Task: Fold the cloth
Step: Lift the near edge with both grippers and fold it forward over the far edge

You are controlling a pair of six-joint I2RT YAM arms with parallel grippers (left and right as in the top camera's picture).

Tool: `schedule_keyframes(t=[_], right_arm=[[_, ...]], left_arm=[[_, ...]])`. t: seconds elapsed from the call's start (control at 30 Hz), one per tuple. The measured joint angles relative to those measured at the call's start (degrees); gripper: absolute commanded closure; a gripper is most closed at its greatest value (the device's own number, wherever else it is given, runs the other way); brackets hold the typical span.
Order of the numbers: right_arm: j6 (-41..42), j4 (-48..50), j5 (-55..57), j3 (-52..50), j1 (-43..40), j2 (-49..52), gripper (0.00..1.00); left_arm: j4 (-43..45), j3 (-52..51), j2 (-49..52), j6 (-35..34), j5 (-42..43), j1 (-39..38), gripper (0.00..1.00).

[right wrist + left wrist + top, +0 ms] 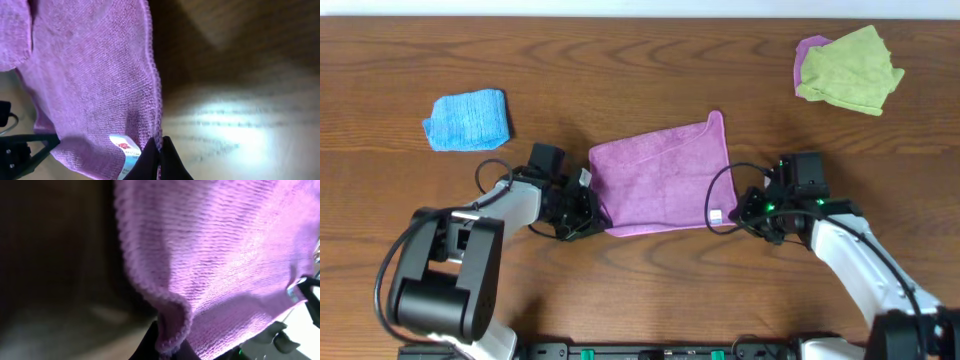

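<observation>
The pinched hem goes up and outward over the spread purple cloth next, where my left gripper releases it. The purple cloth's far corner by the blue cloth lies outward.
A purple cloth (662, 178) lies spread flat in the middle of the table. My left gripper (588, 212) is shut on the cloth's near left corner; the left wrist view shows the hem (172, 330) pinched between the fingers (167, 347). My right gripper (740, 215) is shut on the near right corner next to the white care label (717, 215). The right wrist view shows the edge (156, 100) clamped in the fingers (160, 152) beside the label (125, 150).
A folded blue cloth (468, 120) lies at the back left. A green cloth (852, 68) on a purple one (807, 50) lies at the back right. The wooden table (640, 70) is bare between them.
</observation>
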Motion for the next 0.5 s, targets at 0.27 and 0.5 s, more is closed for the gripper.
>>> schedule_keyframes(t=[0.27,0.5], right_arm=[[-0.42,-6.29,0.04,0.0,0.02,-7.26,0.99],[-0.66,-8.79,-0.15,0.0,0.02,-10.54,0.99]], left_arm=[[-3.63,-0.04,-7.54,2.01,-0.24,0.02,0.94],[-6.29,-0.04,-9.73,2.6,-0.9,0.0,0.94]])
